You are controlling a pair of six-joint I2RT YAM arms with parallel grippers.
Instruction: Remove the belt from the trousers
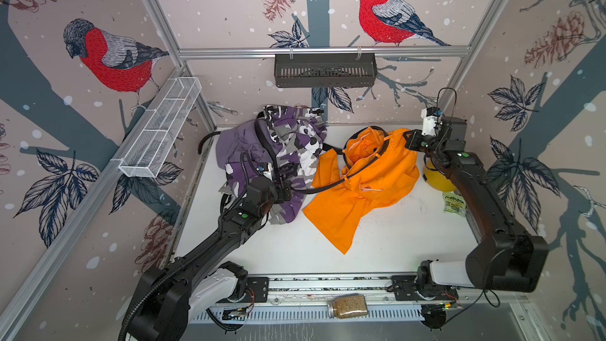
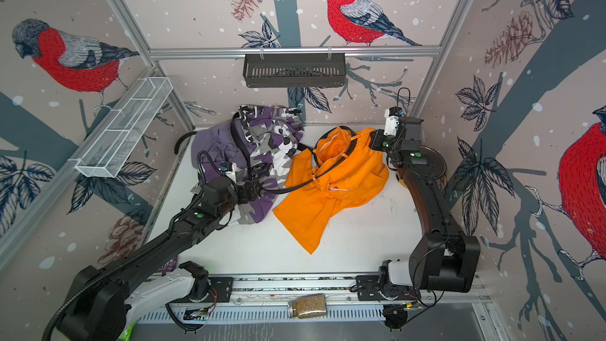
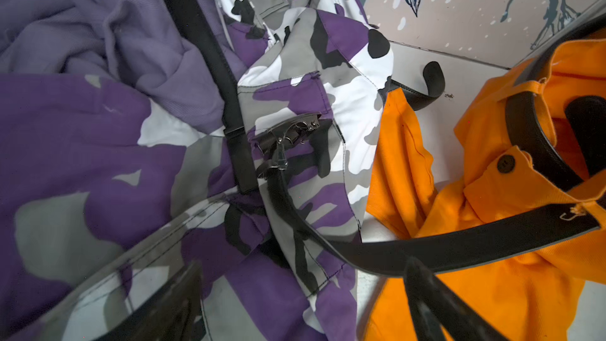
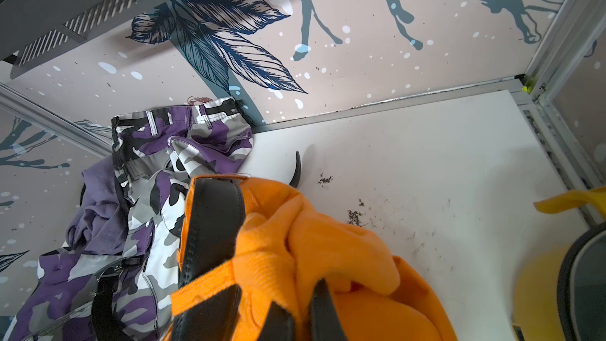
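The left gripper moves toward the orange waist next, past the camouflage cloth's edge, onto the strap just before its first loop, since the belt runs bare there.
The orange trousers lie crumpled at mid table. Their waist is raised at the back right, where my right gripper is shut on the orange waistband. A black belt runs through the orange loops and trails left. Its metal buckle rests on the camouflage trousers. My left gripper hovers open over the camouflage cloth, its fingers wide apart, and the belt strap passes just beyond one of them. The lilac trousers lie bunched at the back left.
Another black belt crosses the lilac and camouflage pile. A yellow object and a green packet sit by the right arm. A jar lies on the front rail. A white wire basket and a black basket hang on the walls.
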